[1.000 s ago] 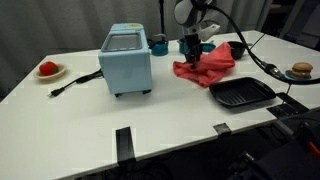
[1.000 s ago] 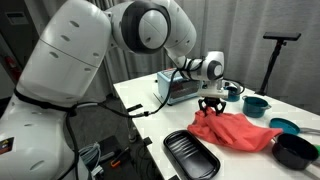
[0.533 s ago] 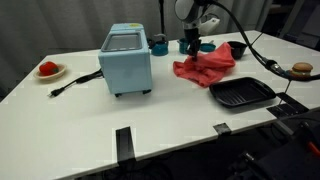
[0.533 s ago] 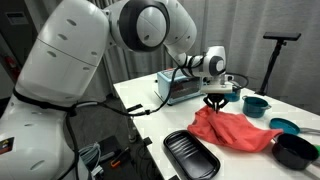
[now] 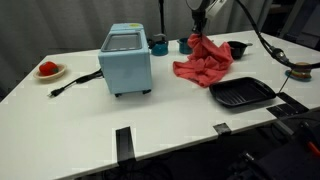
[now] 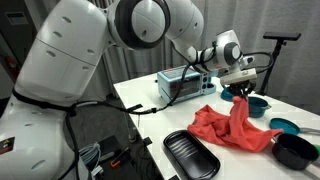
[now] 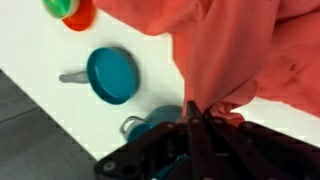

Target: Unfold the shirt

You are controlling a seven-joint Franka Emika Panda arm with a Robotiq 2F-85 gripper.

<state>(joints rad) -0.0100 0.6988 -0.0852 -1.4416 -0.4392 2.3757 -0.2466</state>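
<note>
The gripper should carry the fold of the shirt higher and mostly sideways and let go of it, because the rest of the cloth is still folded.
The red shirt (image 5: pixel 203 62) lies crumpled on the white table (image 5: pixel 150 115) behind the black tray. One part of it is pulled up into a peak. My gripper (image 5: pixel 200 30) is shut on that peak and holds it above the table; in an exterior view the gripper (image 6: pixel 240 90) hangs over the shirt (image 6: pixel 235 128), with cloth stretched down from it. In the wrist view the shirt (image 7: pixel 240 50) bunches into the closed gripper (image 7: pixel 190 113). The rest of the shirt still rests on the table in folds.
A light blue toaster oven (image 5: pixel 126 58) stands to one side of the shirt, its cord trailing. A black tray (image 5: pixel 240 94) lies in front. A teal pan (image 7: pixel 110 72), teal cup (image 7: pixel 155 125), black bowl (image 6: pixel 295 150) and red plate (image 5: pixel 48 69) sit around.
The gripper closed on the shirt and rose, lifting a section of the cloth off the table into a hanging peak.
</note>
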